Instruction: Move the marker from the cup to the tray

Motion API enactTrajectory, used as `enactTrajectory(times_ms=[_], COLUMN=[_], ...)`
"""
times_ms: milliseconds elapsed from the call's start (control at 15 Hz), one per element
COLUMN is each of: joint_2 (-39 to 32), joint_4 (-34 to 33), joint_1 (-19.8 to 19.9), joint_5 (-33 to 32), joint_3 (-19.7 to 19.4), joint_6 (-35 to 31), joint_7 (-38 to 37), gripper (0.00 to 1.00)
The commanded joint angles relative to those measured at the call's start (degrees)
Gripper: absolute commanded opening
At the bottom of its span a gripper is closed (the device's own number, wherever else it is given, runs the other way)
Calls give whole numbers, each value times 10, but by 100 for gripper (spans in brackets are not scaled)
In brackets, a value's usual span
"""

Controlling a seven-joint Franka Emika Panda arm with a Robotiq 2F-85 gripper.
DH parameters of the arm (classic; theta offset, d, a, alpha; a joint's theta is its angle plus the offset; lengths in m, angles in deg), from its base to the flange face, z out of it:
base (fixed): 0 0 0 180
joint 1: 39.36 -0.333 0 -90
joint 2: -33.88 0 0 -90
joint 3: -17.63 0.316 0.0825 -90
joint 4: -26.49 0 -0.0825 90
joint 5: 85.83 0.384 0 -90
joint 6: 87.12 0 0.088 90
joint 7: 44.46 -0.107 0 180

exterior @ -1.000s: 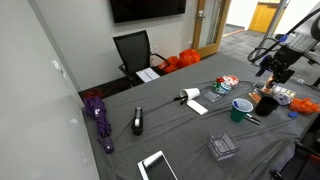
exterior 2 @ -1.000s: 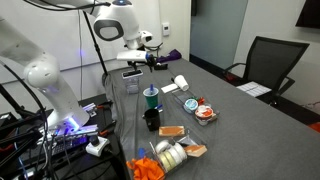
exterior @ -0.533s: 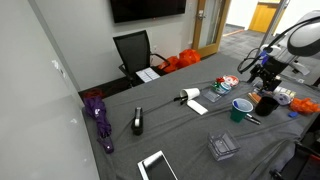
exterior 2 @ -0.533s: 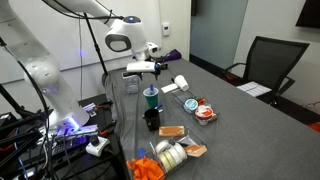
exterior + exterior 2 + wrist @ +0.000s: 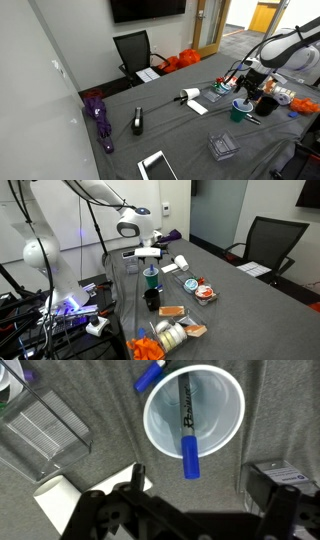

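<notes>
The robot will lower its gripper toward the cup's rim and close its fingers around the marker's blue cap [image 5: 246, 101] [image 5: 190, 458].
The cup [image 5: 195, 410] is white inside and stands right below my wrist. In it leans the marker [image 5: 187, 418], black-bodied, its blue cap sticking out over the rim. My gripper [image 5: 205, 510] is open and empty, hovering just above the cup in both exterior views [image 5: 246, 82] [image 5: 150, 255]. The cup also shows in both exterior views [image 5: 240, 110] [image 5: 151, 278]. The small whitish tray with red patches [image 5: 229, 81] [image 5: 205, 293] lies on the table a little beyond the cup.
A second blue marker [image 5: 150, 375] lies beside the cup. A clear plastic container [image 5: 45, 425], a white card [image 5: 60, 495] and a black mug [image 5: 151, 299] are close by. A purple umbrella [image 5: 98, 115], a black device [image 5: 137, 122] and snack packs [image 5: 170, 335] lie farther off.
My arm has swung in from the table's edge to a spot over the cup and come lower. The marker and cup have not moved.
</notes>
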Motion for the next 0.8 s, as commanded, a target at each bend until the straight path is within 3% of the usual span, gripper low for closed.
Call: enactTrajectory(times_ms=[0,733], joint_2=[-48,-59], joint_4=[-27,-19], joint_1=[45,112], joint_5=[3,4], joint_3=[47,100], joint_6=[-14,-26], joint_7=[13,60], gripper=[100,100])
